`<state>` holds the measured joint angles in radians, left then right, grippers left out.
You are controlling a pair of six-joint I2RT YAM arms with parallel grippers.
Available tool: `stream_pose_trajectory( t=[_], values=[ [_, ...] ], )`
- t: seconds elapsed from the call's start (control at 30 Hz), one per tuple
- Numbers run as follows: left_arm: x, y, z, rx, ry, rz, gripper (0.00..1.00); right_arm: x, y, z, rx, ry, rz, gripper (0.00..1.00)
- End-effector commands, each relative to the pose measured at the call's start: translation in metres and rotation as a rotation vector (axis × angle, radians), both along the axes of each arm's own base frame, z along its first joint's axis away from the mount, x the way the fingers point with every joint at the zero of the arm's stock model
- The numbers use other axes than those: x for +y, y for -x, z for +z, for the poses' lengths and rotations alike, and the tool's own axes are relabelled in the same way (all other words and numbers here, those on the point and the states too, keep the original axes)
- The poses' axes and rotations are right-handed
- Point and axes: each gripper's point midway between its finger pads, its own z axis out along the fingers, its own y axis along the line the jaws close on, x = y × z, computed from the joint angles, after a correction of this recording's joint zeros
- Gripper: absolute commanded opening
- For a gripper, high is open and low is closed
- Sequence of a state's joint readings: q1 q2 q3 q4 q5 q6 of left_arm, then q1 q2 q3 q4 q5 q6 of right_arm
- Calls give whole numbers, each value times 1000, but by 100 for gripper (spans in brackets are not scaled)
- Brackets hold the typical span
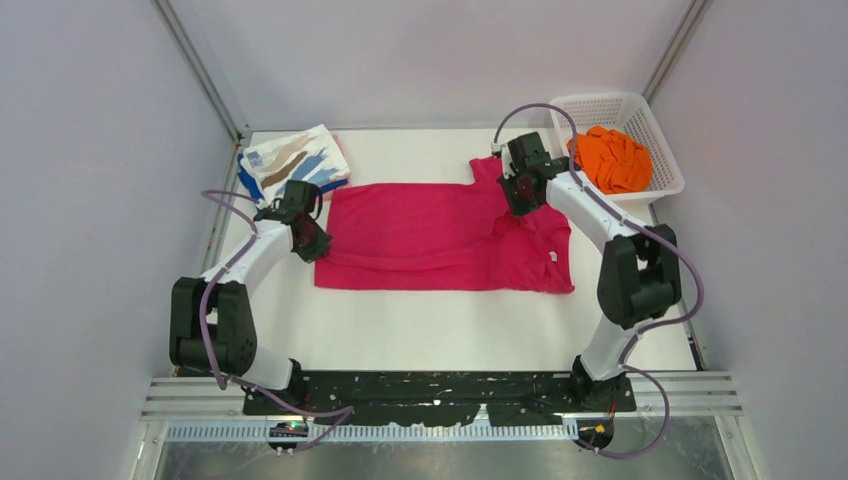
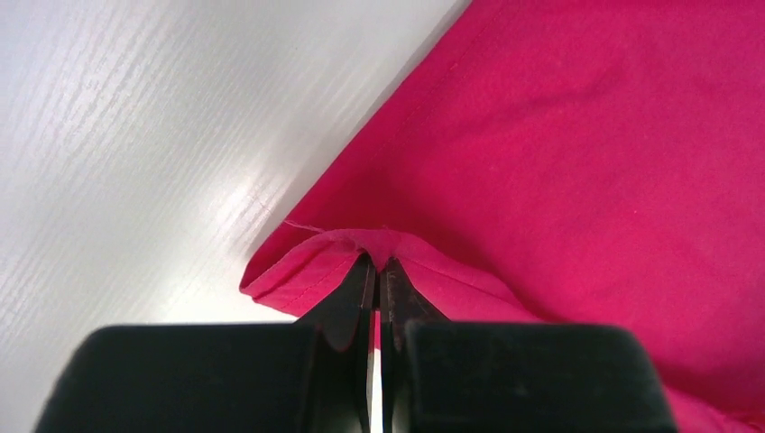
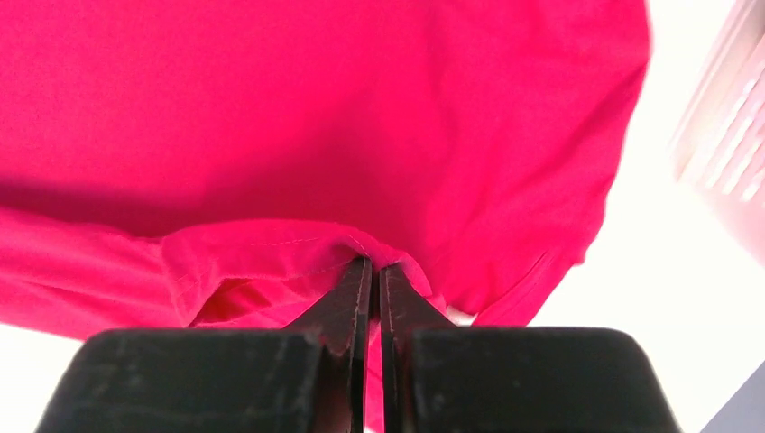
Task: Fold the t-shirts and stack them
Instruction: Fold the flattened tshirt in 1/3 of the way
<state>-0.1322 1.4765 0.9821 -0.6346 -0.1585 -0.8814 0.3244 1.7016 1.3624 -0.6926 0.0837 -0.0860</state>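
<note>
The bunched layer is still up over the spread magenta cloth, so next my right gripper will lower slightly outward, laying that layer down near the far sleeve.
A bright magenta t-shirt (image 1: 430,240) lies spread across the middle of the table, partly folded lengthwise, with a small white neck label (image 1: 553,257) at its right end. My left gripper (image 1: 318,246) is shut on the hem (image 2: 374,244) at the shirt's left edge. My right gripper (image 1: 517,205) is shut on a pinched fold (image 3: 370,253) at the upper right, near a sleeve. A folded white t-shirt with brown and blue streaks (image 1: 295,162) rests at the back left. An orange t-shirt (image 1: 612,158) lies crumpled in the basket.
A white lattice basket (image 1: 660,130) stands at the back right corner. Pale walls with metal posts close in the table on three sides. Bare white tabletop (image 1: 430,330) runs along the near side, in front of the magenta shirt.
</note>
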Motion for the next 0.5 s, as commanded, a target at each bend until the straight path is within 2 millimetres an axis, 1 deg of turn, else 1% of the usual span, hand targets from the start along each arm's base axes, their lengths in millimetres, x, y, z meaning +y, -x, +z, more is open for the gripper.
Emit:
stream_pose_trajectory(
  t=[0.0,0.07,0.1,0.2,0.3,0.4,0.47],
  values=[
    [15,-17,3,-62,-36,68,0,-15,-56,11,-53,77,95,5],
    [19,-17,4,-70,-41,87,0,-24,-64,3,-29,100,73,5],
    [21,-18,5,-77,-45,90,0,-26,-63,-4,-3,106,70,5],
    [20,-21,7,-83,-46,84,0,-26,-57,-13,23,96,82,5],
    [19,-27,9,-82,-46,77,0,-27,-54,-13,19,95,75,5],
    [14,-37,9,-91,-27,46,0,-27,-51,-14,14,88,68,5],
    [12,-42,8,-85,-24,38,0,-26,-54,-12,-5,80,50,5]
  ],
)
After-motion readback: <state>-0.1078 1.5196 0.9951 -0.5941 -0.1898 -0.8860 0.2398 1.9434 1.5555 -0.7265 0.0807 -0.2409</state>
